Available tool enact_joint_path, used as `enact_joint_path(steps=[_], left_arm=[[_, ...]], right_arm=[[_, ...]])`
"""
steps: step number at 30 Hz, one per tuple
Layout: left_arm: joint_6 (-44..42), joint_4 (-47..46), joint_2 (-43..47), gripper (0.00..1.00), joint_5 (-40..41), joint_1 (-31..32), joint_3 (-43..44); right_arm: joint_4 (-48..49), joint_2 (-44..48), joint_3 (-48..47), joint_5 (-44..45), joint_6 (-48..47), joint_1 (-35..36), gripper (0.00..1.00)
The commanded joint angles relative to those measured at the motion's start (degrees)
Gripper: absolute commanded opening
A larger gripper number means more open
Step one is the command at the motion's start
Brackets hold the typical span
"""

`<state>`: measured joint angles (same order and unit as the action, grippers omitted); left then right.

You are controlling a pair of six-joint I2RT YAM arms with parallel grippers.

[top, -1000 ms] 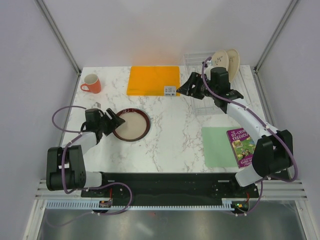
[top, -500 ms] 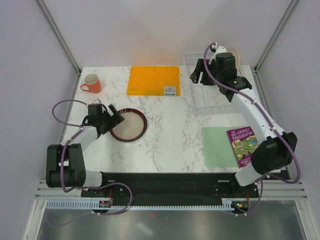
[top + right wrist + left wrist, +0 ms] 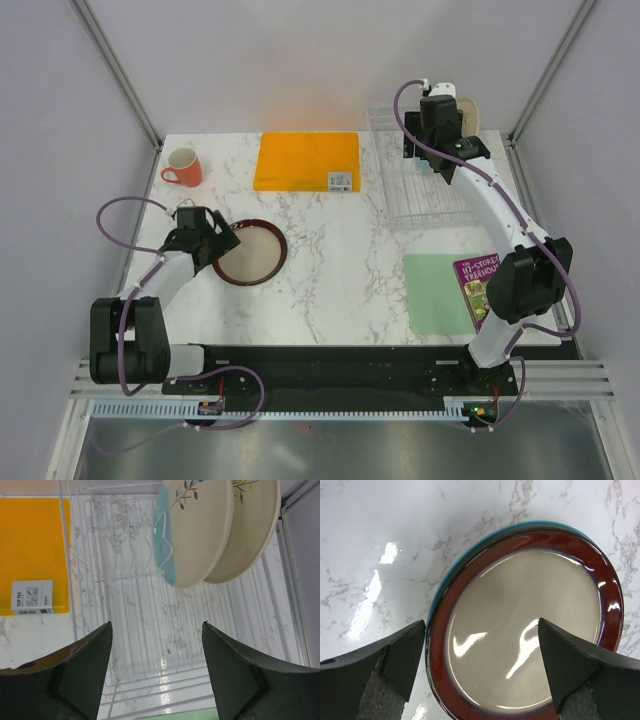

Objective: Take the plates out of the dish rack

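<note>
I will next move my right gripper outward and sideways onto the blue-and-cream plate's near rim (image 3: 222, 550), since it stands outward and to the fingers' right in the wrist view.
A dark-red-rimmed plate (image 3: 252, 256) (image 3: 530, 630) with a beige centre lies flat on the marble at the left, and a teal rim (image 3: 470, 552) shows under its far edge. My left gripper (image 3: 222, 243) (image 3: 482, 624) is open at the plate's left edge, one finger on each side, holding nothing. In the dish rack (image 3: 412, 205) (image 3: 125, 610) at the back right two plates stand upright: a blue-and-cream plate (image 3: 195, 530) and a cream plate (image 3: 470, 118) (image 3: 250, 525), both with a sprig. My right gripper (image 3: 435, 160) (image 3: 157, 625) hangs open and empty above the rack floor, in front of them.
An orange-red mug (image 3: 183, 167) stands at the back left. A flat orange board (image 3: 307, 160) (image 3: 30, 555) lies left of the rack. A green mat (image 3: 435, 293) with a purple book (image 3: 487, 290) lies at the front right. White walls and metal posts bound the table.
My right arm swung from left of the rack to above it, toward the upright plates. My left gripper opened wider and moved left together with the red-rimmed plate, which slid across the marble.
</note>
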<state>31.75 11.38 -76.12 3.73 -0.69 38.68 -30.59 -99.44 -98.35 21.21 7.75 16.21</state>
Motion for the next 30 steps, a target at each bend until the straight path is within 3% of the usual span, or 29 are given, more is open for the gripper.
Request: enact_joint_path(steps=[1, 6, 16, 23, 30], left_arm=[[-1.52, 1.89, 2.72, 1.00, 7.42, -0.01, 1.67], [-1.60, 1.19, 9.39, 1.00, 8.32, 0.16, 1.31], [-4.24, 0.66, 17.04, 1.00, -5.55, 3.41, 8.95], [-9.15, 0.58, 21.62, 1.00, -8.64, 3.41, 11.68], [-14.08, -0.83, 21.01, 1.00, -13.04, 3.41, 14.15]], right_arm=[[0.35, -1.37, -2.55, 6.73, -3.00, -0.56, 0.79], [1.14, -3.48, -4.83, 8.31, -4.40, -1.88, 0.80], [2.55, -15.42, -17.12, 9.20, -5.90, -5.92, 0.78], [3.52, -23.69, -24.78, 9.11, -7.31, -8.03, 0.77], [4.48, -31.16, -31.55, 6.57, -8.90, -9.79, 0.68]])
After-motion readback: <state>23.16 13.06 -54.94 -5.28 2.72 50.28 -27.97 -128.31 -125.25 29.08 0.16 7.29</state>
